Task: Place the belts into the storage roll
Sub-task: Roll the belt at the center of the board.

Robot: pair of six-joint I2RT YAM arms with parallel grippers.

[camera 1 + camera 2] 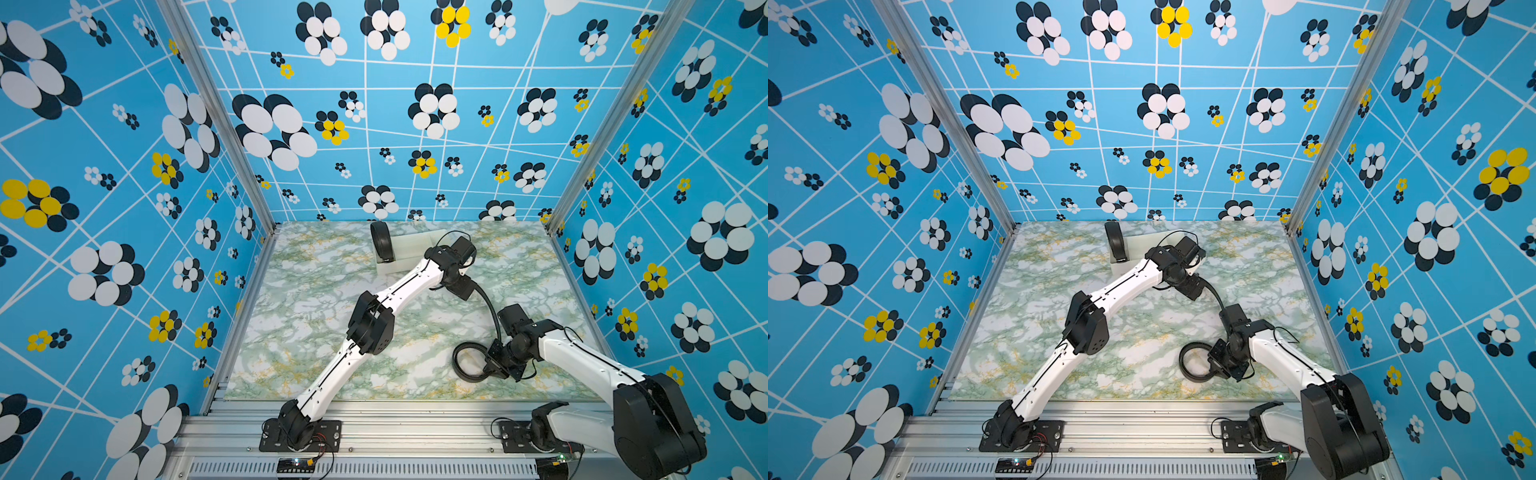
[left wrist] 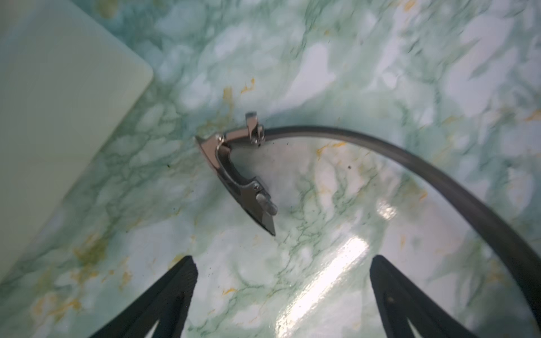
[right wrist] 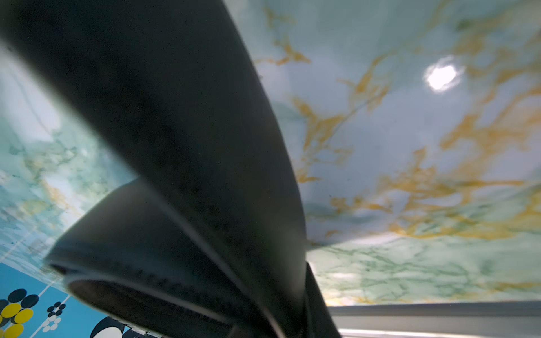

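My left gripper is open, and the loose end of the buckle's plate points toward the gap between its fingers. It should lower and ease onto the thin plate of the buckle (image 2: 238,172) next.
The storage roll (image 1: 415,245) (image 1: 1144,243) is a cream-white tray at the back of the marble table. One black belt (image 1: 382,242) (image 1: 1116,242) stands coiled in its left compartment. The other belt (image 1: 469,362) (image 1: 1196,362) lies partly coiled at the front right. Its tail curves back to a silver buckle (image 2: 238,172) lying on the table. My right gripper (image 1: 496,361) (image 1: 1221,360) is shut on the coil's right side, and the black strap (image 3: 181,140) fills its wrist view. My left gripper (image 2: 283,281) (image 1: 464,287) hangs open just above the buckle, with nothing between its fingers (image 2: 178,289).
A rounded corner of the tray (image 2: 58,96) lies close beside the buckle in the left wrist view. Blue patterned walls close in three sides of the table. An aluminium rail (image 1: 374,419) runs along its front edge.
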